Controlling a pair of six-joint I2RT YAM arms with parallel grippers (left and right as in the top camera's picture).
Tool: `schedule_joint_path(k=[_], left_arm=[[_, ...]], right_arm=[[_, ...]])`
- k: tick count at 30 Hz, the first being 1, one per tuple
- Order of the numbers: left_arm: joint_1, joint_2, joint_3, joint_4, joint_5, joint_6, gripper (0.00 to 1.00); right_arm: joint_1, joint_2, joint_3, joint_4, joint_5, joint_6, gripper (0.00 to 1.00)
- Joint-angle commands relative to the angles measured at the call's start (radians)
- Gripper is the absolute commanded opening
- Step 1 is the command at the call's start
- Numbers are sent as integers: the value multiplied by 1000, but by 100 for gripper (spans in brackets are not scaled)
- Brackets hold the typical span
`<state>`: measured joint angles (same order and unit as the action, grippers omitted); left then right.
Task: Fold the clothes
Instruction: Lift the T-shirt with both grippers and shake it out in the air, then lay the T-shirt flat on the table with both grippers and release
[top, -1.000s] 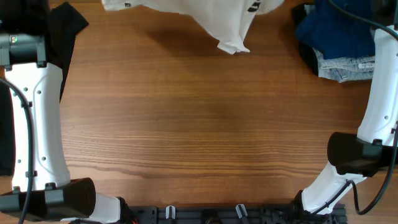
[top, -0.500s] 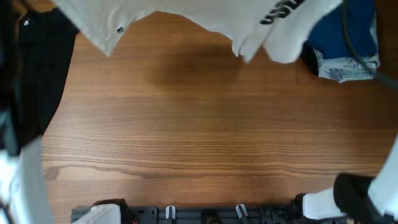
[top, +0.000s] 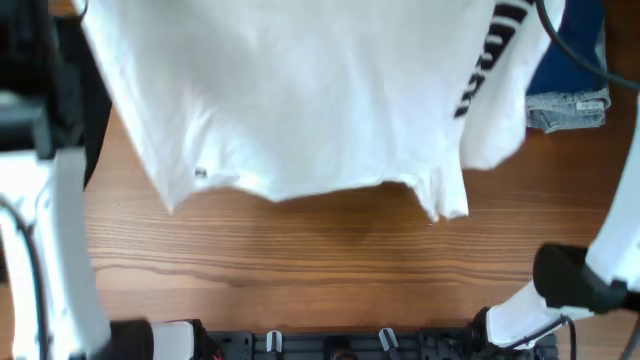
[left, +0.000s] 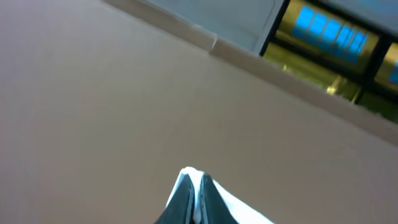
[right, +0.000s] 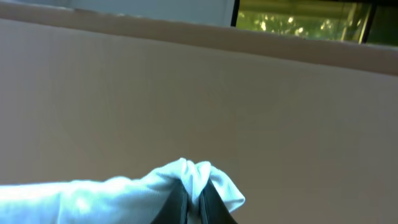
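Note:
I should tilt my right gripper down, bring it lower back over the bare front of the table and let go of the bunched fold.
The white T-shirt (top: 300, 100) hangs spread out above the table in the overhead view, covering most of its upper half. Black block lettering (top: 490, 55) shows near its right side. My left gripper (left: 194, 180) is shut on a pinch of the white fabric (left: 189, 173), pointing up at a plain wall. My right gripper (right: 194, 186) is shut on a bunched fold of the same shirt (right: 124, 196). Neither gripper's fingers show in the overhead view; only the white arms at the left (top: 60, 230) and right (top: 610, 250) edges.
A long black garment (top: 75, 100) lies at the left edge behind the left arm. Folded navy-blue (top: 565, 50) and pale denim (top: 570, 105) pieces lie at the back right. The wooden table (top: 330, 270) shows bare along the front.
The shirt has been drawn from the far edge toward the front and now hangs spread over the table's upper half. Both arms have moved with it.

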<state>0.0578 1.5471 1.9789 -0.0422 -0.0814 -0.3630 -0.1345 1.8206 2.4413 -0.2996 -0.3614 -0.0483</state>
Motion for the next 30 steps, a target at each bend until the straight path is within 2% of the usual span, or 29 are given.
schedule_joint_path(k=[1,4,8,12,19,24,30], left_arm=[[0,90,0,159,-15,18,4],[0,122,3,312,19,10,4],[2,123,53,232,19,18,4],[20,121,69,35,26,19,4],[81,199,69,-509,25,19,4],[108,230,69,-766,26,19,4],[108,202,69,-1033,99,18,4]], right_arm=[[-9,79,1,158,25,112,4],[-9,93,1,286,31,132,4],[-9,87,33,295,41,119,4],[-8,98,31,129,31,76,4],[0,260,31,-348,-38,-31,4],[3,298,31,-526,-159,-79,4],[3,231,31,-718,-206,-82,4]])
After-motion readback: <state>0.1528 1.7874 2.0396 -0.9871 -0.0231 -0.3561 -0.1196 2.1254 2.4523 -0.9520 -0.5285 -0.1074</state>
